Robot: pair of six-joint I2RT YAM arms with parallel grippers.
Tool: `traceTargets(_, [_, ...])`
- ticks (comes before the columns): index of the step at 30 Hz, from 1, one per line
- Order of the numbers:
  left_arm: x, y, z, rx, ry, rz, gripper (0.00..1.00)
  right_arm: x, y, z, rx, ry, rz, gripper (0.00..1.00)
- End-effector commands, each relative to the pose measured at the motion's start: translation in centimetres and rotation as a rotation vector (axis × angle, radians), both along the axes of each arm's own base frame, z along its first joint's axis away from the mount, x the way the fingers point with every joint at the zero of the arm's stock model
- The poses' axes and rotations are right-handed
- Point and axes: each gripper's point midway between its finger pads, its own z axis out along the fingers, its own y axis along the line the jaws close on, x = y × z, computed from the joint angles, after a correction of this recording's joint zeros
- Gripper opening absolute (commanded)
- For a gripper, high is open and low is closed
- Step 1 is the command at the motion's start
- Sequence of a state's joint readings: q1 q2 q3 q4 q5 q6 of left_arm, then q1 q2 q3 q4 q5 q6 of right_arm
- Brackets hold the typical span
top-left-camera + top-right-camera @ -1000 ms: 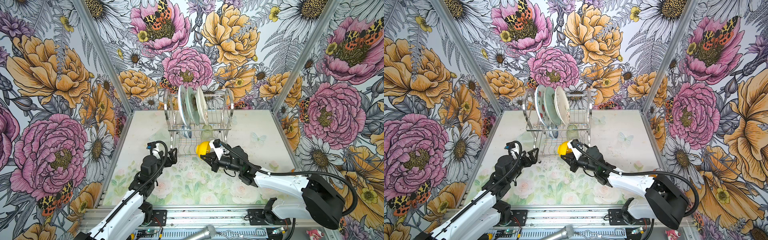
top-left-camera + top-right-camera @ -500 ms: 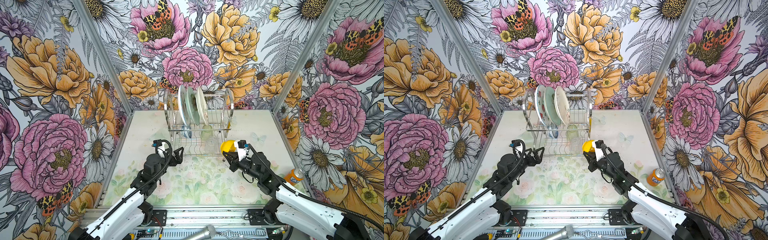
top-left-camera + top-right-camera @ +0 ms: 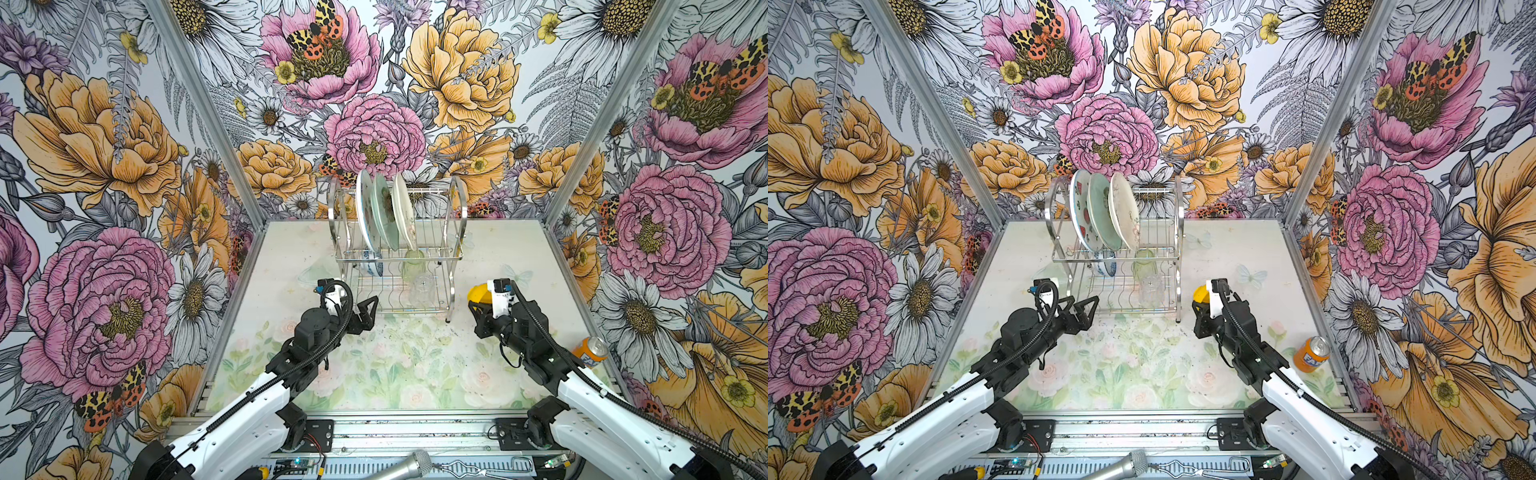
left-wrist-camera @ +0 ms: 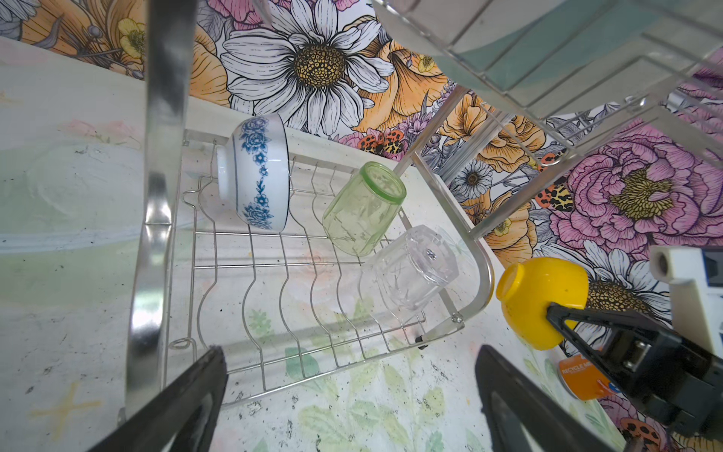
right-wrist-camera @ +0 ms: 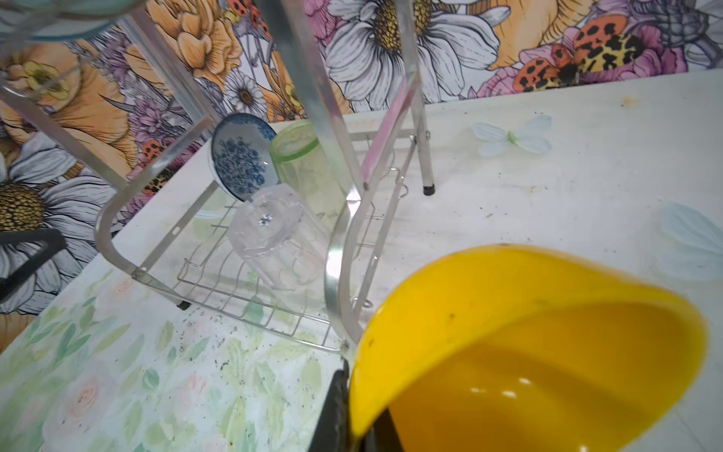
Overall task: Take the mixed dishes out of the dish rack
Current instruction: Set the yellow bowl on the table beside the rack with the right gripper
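Observation:
Bare tabletop beside the rack is below my right gripper. My right gripper needs to turn downward next, level the tilted yellow bowl, and go down there to let go of the bowl's rim.
The dish rack stands at the back middle of the table. Its upper tier holds a watermelon-print plate, a pale green plate and a cream plate, all on edge. On the lower tier lie a blue-and-white bowl, a green tumbler and a clear glass. My right gripper is shut on the rim of the yellow bowl, held tilted just right of the rack. My left gripper stands open and empty at the rack's front left corner.
An orange soda can stands near the table's right edge, behind my right arm. A microphone lies on the front rail. Flowered walls close in the table on three sides.
My right gripper has carried the yellow bowl from in front of the rack to its right side, uncovering the can. My left gripper has moved a little to the right at the rack's front left corner.

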State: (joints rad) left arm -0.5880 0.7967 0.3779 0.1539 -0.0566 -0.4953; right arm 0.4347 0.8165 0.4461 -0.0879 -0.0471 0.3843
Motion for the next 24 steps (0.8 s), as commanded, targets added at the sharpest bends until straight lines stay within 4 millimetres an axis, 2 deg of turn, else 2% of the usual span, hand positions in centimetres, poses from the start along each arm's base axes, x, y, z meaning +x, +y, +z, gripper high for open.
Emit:
traceTargets(1, [0.3,-0.4,1.8,-0.020,-0.056,0.005,0.99,1.4,-1.8,1.5,-0.063,0.016,-0.093,0.00])
traceTargets(9, [0.4,-1.3,1.5,-0.030,-0.058,-0.012,0.99,3.4,-4.8,2.3,-0.205,0.144,-0.191,0.00])
traceTargets(12, [0.3,-1.7,1.6,-0.030,-0.058,-0.025,0.99,4.0,-5.6,1.9,-0.210,0.222,-0.206,0.00])
traceTargets(15, [0.2,-1.9,1.8,-0.032,-0.061,-0.031,0.99,4.4,-6.7,0.5,-0.225,0.346,-0.226,0.00])
traceTargets(24, [-0.4,-1.6,2.3,-0.043,-0.083,-0.030,0.99,4.5,-7.7,-4.8,-0.369,0.610,-0.188,0.00])
